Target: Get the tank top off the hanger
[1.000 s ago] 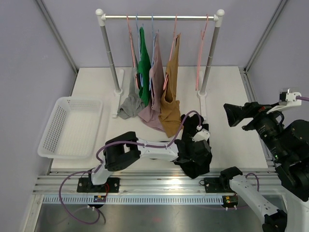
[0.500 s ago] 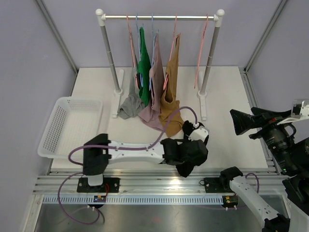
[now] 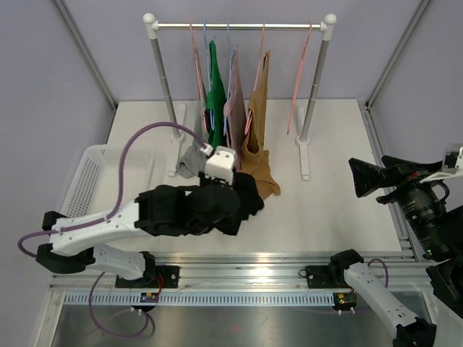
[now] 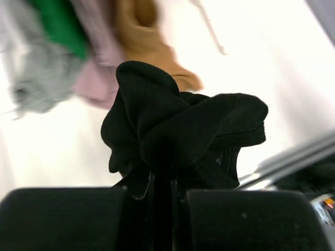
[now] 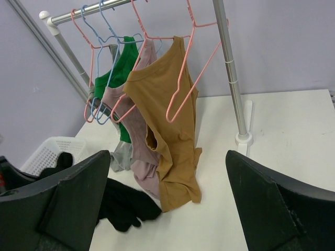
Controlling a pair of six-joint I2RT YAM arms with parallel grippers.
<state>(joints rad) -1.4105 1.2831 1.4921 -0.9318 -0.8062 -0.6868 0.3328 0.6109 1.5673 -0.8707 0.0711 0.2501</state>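
The left gripper swings to the left in the top view, over the white mesh basket [image 3: 107,178], and releases next, because the black top is off its hanger.
The black tank top [image 3: 242,201] hangs bunched from my left gripper [image 3: 226,208], which is shut on it high above the table, in front of the rack. In the left wrist view the black cloth [image 4: 183,123] spills over the closed jaws of the left gripper [image 4: 162,183]. An empty pink hanger [image 3: 298,72] hangs at the right end of the rail [image 3: 239,26]. My right gripper [image 3: 364,177] stands open at the table's right side with nothing between its fingers. Its wrist view shows the right gripper [image 5: 167,155], the empty hanger [image 5: 191,68] and the black top [image 5: 123,205].
Grey [image 3: 194,155], green [image 3: 215,108], mauve [image 3: 233,137] and brown [image 3: 255,144] tank tops hang on hangers from the rail, their hems on the table. A white mesh basket [image 3: 108,188] sits at the left. The rack's posts [image 3: 312,94] stand on white feet.
My left gripper shut on the black tank top at the front right and swung it left to the middle of the table. The right arm drew back to the right.
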